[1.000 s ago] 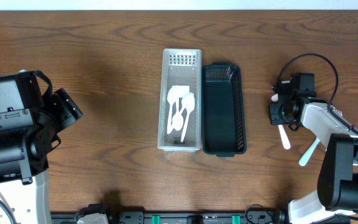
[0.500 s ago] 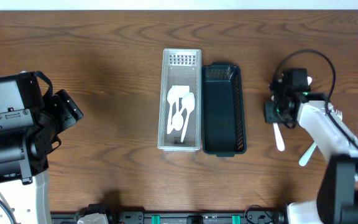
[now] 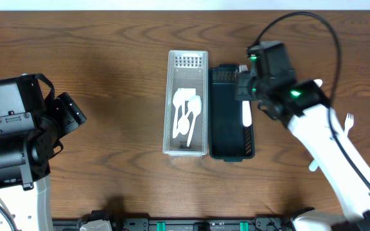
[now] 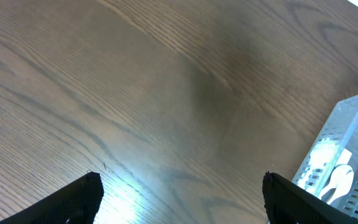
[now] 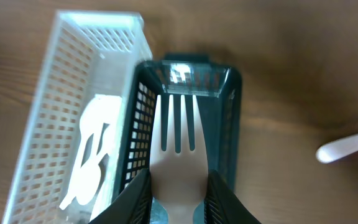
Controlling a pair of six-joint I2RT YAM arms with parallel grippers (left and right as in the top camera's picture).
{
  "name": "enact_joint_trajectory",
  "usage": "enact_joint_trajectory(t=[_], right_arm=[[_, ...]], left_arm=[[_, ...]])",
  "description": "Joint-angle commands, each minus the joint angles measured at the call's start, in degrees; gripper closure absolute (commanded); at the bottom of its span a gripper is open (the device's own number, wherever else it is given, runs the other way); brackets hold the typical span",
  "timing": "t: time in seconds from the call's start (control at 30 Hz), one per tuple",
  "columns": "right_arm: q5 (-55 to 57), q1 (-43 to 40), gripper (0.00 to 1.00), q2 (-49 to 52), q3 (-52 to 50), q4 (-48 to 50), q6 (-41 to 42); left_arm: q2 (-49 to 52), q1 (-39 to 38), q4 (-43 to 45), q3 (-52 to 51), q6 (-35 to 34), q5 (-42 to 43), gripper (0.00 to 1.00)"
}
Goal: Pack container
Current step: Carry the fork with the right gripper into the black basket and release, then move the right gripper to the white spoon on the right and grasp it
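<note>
My right gripper should lower the fork inside and shift it slightly toward the clear basket, because the fork hangs over the dark green basket's side away from the clear basket [image 3: 169,96].
My right gripper [image 3: 246,90] is shut on a white plastic fork [image 5: 177,149] and holds it over the dark green basket [image 3: 218,151], tines toward the far end; its handle [image 3: 246,115] hangs over the basket's right side. The fork sits between the jaws in the right wrist view. The clear white basket [image 3: 169,96] stands left of the dark one and holds white spoons [image 3: 186,114]. My left gripper [image 4: 182,193] is open and empty over bare table, far left of the baskets.
More white cutlery lies on the table at the right: a fork [image 3: 349,119] and a handle [image 3: 315,165] partly hidden by my right arm. A white utensil handle [image 5: 348,146] shows right of the dark basket in the right wrist view.
My right gripper lifted the fork from the table at the right and carried it left to above the dark green basket. The left arm has not moved.
</note>
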Motion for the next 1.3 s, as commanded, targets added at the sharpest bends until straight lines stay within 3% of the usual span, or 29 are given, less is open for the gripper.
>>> enact_joint_trajectory(t=[0.0,0.2,0.37,0.43,0.8,0.87,0.9,1.0,1.13,1.27], right_arm=[[3.67,1.79,0.99,6.08,-0.39,-0.26,5.27],[3.72,3.45,0.91,16.55,-0.37,0.59,5.29],[3.74,4.17,0.75,18.51,-0.37,2.32,5.20],[3.69,4.22,0.63,17.79,-0.28,3.45,4.66],[3.50,3.48,0.36,2.19,5.57,1.73,-4.70],[3.67,3.48,0.38,-2.19,6.01,1.70,-6.05],[4.50,3.43,0.33,-4.37,6.01,2.14,-6.62],[7.10,2.47,0.31,-8.26,6.01,5.84,-7.74],[9.92,-3.74,0.32,-8.24,6.71,7.39,2.23],[4.09,-14.23,0.37,-3.63,7.43,7.19,11.69]], left_arm=[[-0.31,0.24,-0.15,-0.22,0.48,0.35,0.15],[-0.31,0.24,-0.22,-0.22,0.48,0.35,0.15],[-0.31,0.24,-0.35,-0.22,0.48,0.35,0.15],[-0.31,0.24,-0.35,-0.22,0.48,0.35,0.15],[-0.31,0.24,-0.37,-0.22,0.48,0.35,0.15],[-0.31,0.24,-0.35,-0.22,0.50,0.35,0.15],[-0.31,0.24,-0.35,-0.22,0.50,0.35,0.15],[-0.31,0.24,-0.33,-0.22,0.48,0.35,0.15],[-0.31,0.24,-0.35,-0.22,0.48,0.35,0.15],[-0.31,0.24,-0.35,-0.22,0.48,0.35,0.15]])
